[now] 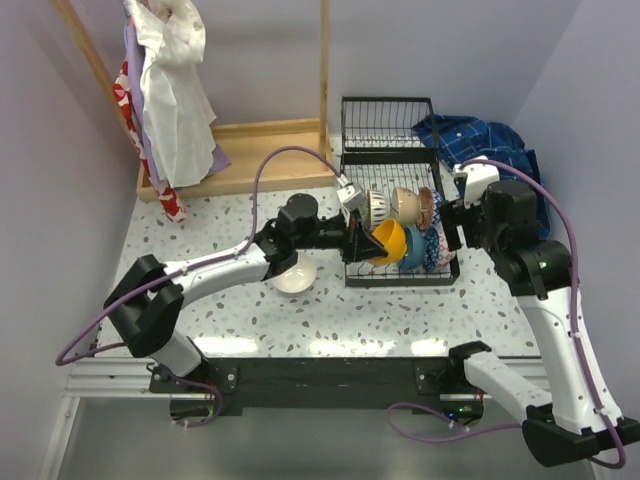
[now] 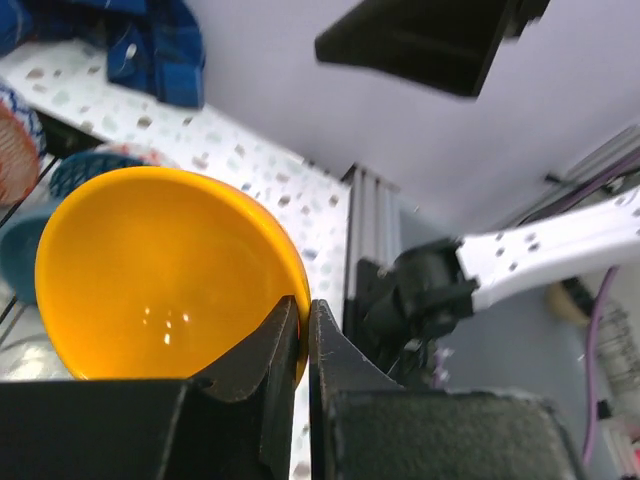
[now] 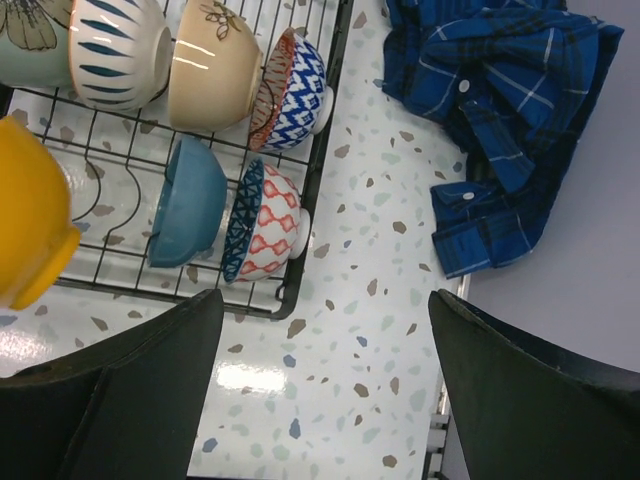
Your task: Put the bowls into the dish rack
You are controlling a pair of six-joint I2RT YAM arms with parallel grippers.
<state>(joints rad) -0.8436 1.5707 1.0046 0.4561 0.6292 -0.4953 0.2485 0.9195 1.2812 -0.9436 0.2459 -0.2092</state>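
The spot beside the teal bowl is still empty, so the left gripper needs to lower the yellow bowl onto the rack's wires there.
My left gripper is shut on the rim of a yellow bowl, holding it tilted over the front left part of the black wire dish rack. The top view shows that bowl next to the bowls standing in the rack. In the rack stand a striped bowl, a beige bowl, a blue-and-white patterned bowl, a teal bowl and a red-orange patterned bowl. A pale bowl sits on the table left of the rack. My right gripper hangs open and holds nothing, above the table just right of the rack.
A blue plaid shirt lies crumpled behind and right of the rack. A wooden clothes stand with hanging cloths stands at the back left. The rack's hinged end panel stands up at the far end.
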